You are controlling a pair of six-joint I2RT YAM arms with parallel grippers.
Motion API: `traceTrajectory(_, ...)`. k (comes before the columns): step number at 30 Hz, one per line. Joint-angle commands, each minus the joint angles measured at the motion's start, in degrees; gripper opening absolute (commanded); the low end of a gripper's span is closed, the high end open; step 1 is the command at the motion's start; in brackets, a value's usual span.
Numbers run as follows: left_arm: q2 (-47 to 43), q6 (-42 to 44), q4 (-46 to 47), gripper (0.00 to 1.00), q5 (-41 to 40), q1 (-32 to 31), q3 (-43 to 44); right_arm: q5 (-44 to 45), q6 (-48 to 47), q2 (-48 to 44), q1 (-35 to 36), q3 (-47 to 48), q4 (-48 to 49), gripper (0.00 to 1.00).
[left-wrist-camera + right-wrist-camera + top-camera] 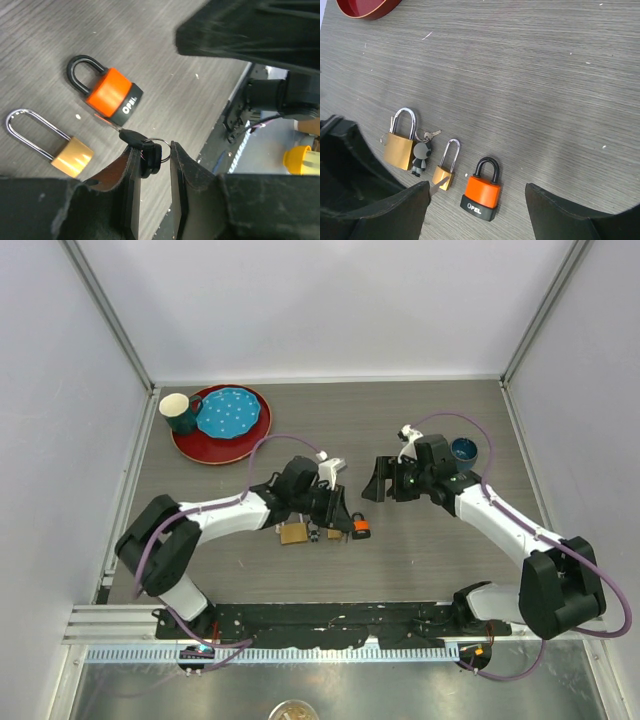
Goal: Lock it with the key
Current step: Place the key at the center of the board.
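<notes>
My left gripper needs to move outward and down into the gap between the small brass and orange padlocks to release the keys, because bare tabletop shows there.
My left gripper (152,150) is shut on a bunch of black-headed keys (134,136) on a ring, pinched at its fingertips above the table. The blade sticks out toward the base of the orange-and-black padlock (110,93). The blade tip also shows in the right wrist view (436,186). The orange padlock (482,194) lies flat with its shackle closed, and in the top view (360,528) it is just right of the left gripper (338,512). My right gripper (382,483) is open and empty, hovering above and to the right of the padlocks.
A small long-shackle brass padlock (445,172) and a bigger brass padlock (399,147) with a grey figure keychain (421,157) lie left of the orange one. A red plate (190,445) bearing a blue plate and a cup (178,410) is back left. A blue bowl (464,449) is back right.
</notes>
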Motion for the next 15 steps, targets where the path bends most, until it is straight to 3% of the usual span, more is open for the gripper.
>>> traceTrajectory(1,3.88,2.05,-0.19,0.01,-3.53,-0.47,4.53,1.13,-1.08,-2.45,-0.54,2.28,-0.62,0.83)
traceTrajectory(6,8.72,2.58,-1.85,0.01,-6.61,-0.55,7.51,0.78,-1.08,-2.98,-0.8,2.1,-0.8,0.83)
traceTrajectory(15,10.84,3.63,-2.02,0.15,-10.21,-0.64,9.01,-0.1,-1.17,-2.54,-0.89,2.1,-0.71,0.83)
